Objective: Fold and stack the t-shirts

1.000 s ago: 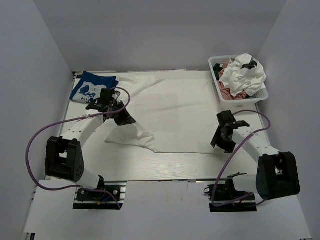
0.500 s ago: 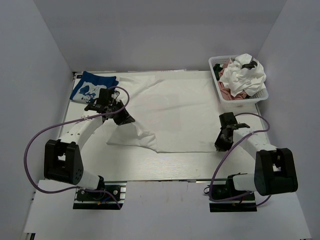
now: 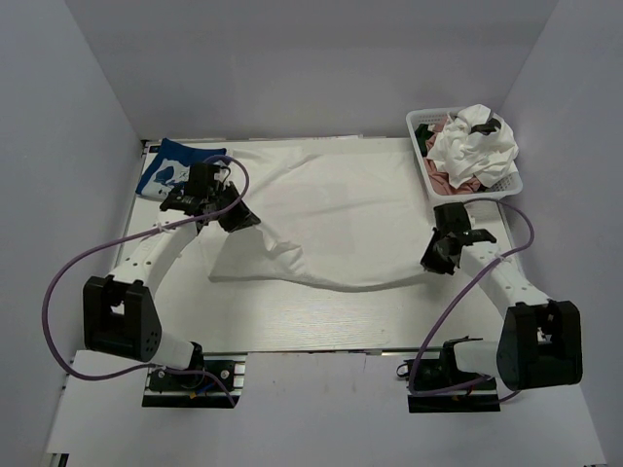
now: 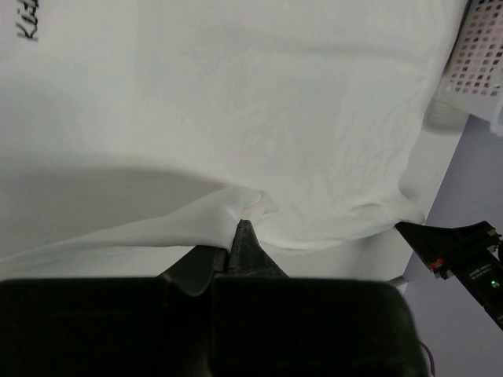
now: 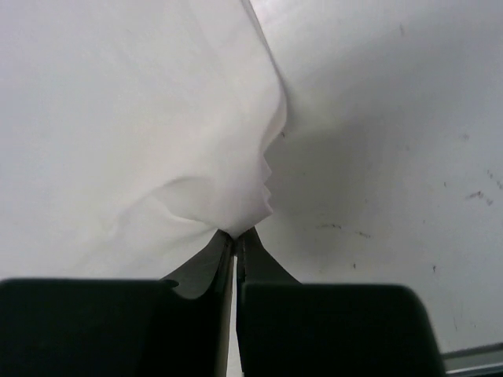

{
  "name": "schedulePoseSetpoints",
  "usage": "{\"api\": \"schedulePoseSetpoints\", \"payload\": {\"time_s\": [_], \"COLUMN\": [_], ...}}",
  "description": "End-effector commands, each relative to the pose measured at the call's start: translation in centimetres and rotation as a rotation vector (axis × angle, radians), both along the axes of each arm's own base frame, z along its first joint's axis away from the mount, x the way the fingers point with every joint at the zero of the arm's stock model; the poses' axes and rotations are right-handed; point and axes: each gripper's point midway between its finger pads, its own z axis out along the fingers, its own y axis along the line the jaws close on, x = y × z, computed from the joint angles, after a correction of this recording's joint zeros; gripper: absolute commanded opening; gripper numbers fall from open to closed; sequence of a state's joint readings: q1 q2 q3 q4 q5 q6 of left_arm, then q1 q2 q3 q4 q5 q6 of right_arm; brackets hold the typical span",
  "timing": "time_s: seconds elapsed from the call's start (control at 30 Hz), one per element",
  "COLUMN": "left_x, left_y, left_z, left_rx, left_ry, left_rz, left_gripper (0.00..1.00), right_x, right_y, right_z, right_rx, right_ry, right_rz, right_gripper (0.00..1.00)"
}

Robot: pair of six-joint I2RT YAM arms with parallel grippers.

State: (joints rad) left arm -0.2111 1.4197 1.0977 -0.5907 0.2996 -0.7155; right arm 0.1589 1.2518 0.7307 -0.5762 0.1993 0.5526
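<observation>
I need to move my left gripper outward next, over the white t-shirt (image 3: pixel 331 209) toward its far edge by the blue t-shirt, to fold the lifted side over the cloth.
A large white t-shirt (image 3: pixel 331 209) lies spread over the middle of the table. My left gripper (image 3: pixel 243 220) is shut on its near-left hem and holds that cloth (image 4: pixel 236 216) lifted off the table. My right gripper (image 3: pixel 435 261) is shut on the near-right corner (image 5: pixel 236 212), also raised. Between the two grips the near edge sags in a curve. A blue t-shirt (image 3: pixel 173 167) with a white graphic lies folded at the far left. More t-shirts, white (image 3: pixel 474 144) and dusty pink (image 3: pixel 450 180), are heaped in the basket.
The white mesh basket (image 3: pixel 508 188) stands at the far right, close behind my right arm. Purple cables loop from both arms. White walls close in the table on the left, back and right.
My right gripper has closed on the shirt's near-right corner and lifted it toward the back. The left gripper has carried its held hem up and back, so the near edge now hangs curved.
</observation>
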Motion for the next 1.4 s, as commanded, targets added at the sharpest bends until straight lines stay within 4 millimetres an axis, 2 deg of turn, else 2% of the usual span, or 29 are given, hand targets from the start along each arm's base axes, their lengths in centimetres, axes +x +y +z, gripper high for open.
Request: {"api": "schedulePoseSetpoints", "payload": {"time_s": [0.0, 0.13, 0.17, 0.23, 0.33, 0.37, 0.4, 0.47, 0.5, 0.57, 0.63, 0.67, 0.7, 0.77, 0.8, 0.83, 0.87, 0.9, 0.93, 0.97, 1.0, 1.07, 1.13, 1.17, 1.2, 1.23, 1.27, 1.33, 1.37], "left_x": [3.0, 6.8, 7.6, 9.3, 11.8, 12.3, 13.6, 15.1, 16.3, 17.2, 18.6, 18.9, 19.7, 20.7, 21.5, 21.8, 21.4, 21.9, 21.9, 21.8, 21.4, 20.4, 19.3, 18.2, 17.4, 16.6, 14.9, 13.9, 12.8], "left_y": [0.2, 1.2, 1.6, 2.1, 3.4, 3.8, 3.8, 4.1, 4.5, 5.1, 5.2, 5.8, 5.6, 5.8, 5.8, 5.6, 5.2, 5.1, 5.1, 4.9, 5.0, 4.9, 4.5, 4.4, 4.4, 4.1, 3.8, 3.6, 3.7], "left_z": [2.9, 4.3, 3.3, 4.2, 4.0, 3.7, 4.6, 4.0, 3.5, 2.7, 3.0, 1.4, 2.1, 1.6, 2.0, 0.7, 0.0, 0.6, 0.3, 0.3, 0.3, 0.8, 1.1, 0.0, 1.3, 1.1, -0.9, -0.9, -3.3], "left_rx": [0.001, 0.046, 0.063, 0.080, 0.109, 0.117, 0.112, 0.123, 0.128, 0.137, 0.145, 0.161, 0.154, 0.157, 0.163, 0.163, 0.159, 0.167, 0.169, 0.168, 0.169, 0.162, 0.160, 0.170, 0.166, 0.164, 0.145, 0.123, 0.130], "left_ry": [-0.106, -0.151, -0.125, -0.155, -0.179, -0.189, -0.242, -0.267, -0.279, -0.280, -0.317, -0.290, -0.319, -0.326, -0.344, -0.311, -0.272, -0.286, -0.272, -0.276, -0.272, -0.277, -0.281, -0.258, -0.285, -0.286, -0.239, -0.265, -0.224], "left_rz": [0.036, 0.111, 0.128, 0.146, 0.198, 0.198, 0.210, 0.206, 0.212, 0.230, 0.235, 0.237, 0.226, 0.218, 0.212, 0.202, 0.173, 0.151, 0.150, 0.131, 0.130, 0.124, 0.115, 0.111, 0.114, 0.105, 0.089, 0.087, 0.083], "left_gripper": [0.00, 0.00, 0.00, 0.00, 0.00, 0.00, 0.00, 0.00, 0.00, 0.00, 0.00, 0.00, 0.00, 0.00, 0.02, 0.11, 0.37, 0.55, 0.73, 0.91, 0.94, 0.99, 0.99, 0.99, 0.99, 0.99, 0.99, 0.99, 0.99], "right_x": [4.0, 7.1, 8.6, 9.5, 11.9, 12.2, 13.2, 13.9, 14.8, 15.4, 17.2, 17.9, 18.3, 19.5, 19.8, 19.7, 20.2, 19.8, 19.6, 19.3, 19.0, 17.7, 16.8, 16.5, 15.2, 15.3, 15.2, 15.1, 15.4], "right_y": [0.1, 0.5, 0.5, 0.3, 0.4, 0.3, 0.2, -0.1, -0.1, -0.4, -0.6, -0.6, -0.5, -0.4, -0.2, -0.2, -0.1, 0.1, 0.2, 0.7, 1.3, 2.6, 4.6, 5.1, 5.3, 6.0, 6.3, 7.4, 7.8], "right_z": [3.5, 4.5, 5.9, 5.3, 6.7, 5.7, 6.5, 5.2, 5.9, 4.3, 4.5, 4.3, 3.5, 4.2, 3.3, 3.2, 3.7, 4.0, 4.2, 4.7, 5.6, 5.4, 6.2, 6.1, 4.4, 4.5, 4.2, 2.7, 2.6], "right_rx": [0.004, 0.028, 0.032, 0.028, 0.030, 0.023, 0.021, 0.010, 0.004, -0.018, -0.029, -0.041, -0.042, -0.050, -0.041, -0.042, -0.045, -0.046, -0.052, -0.039, -0.015, 0.039, 0.107, 0.116, 0.122, 0.137, 0.137, 0.168, 0.170], "right_ry": [-0.121, -0.142, -0.177, -0.158, -0.189, -0.154, -0.176, -0.140, -0.161, -0.117, -0.138, -0.132, -0.115, -0.135, -0.117, -0.105, -0.116, -0.111, -0.113, -0.129, -0.153, -0.167, -0.209, -0.212, -0.176, -0.194, -0.197, -0.161, -0.161], "right_rz": [-0.003, -0.003, -0.005, -0.012, 0.003, 0.004, -0.003, -0.006, -0.003, 0.001, 0.001, 0.017, 0.021, 0.036, 0.045, 0.046, 0.058, 0.059, 0.070, 0.086, 0.097, 0.129, 0.177, 0.190, 0.198, 0.218, 0.228, 0.256, 0.270], "right_gripper": [0.00, 0.00, 0.00, 0.00, 0.00, 0.00, 0.00, 0.00, 0.00, 0.00, 0.00, 0.00, 0.00, 0.00, 0.00, 0.03, 0.16, 0.34, 0.60, 0.69, 0.71, 0.90, 0.90, 0.90, 0.90, 0.90, 0.90, 0.90, 0.90]}}
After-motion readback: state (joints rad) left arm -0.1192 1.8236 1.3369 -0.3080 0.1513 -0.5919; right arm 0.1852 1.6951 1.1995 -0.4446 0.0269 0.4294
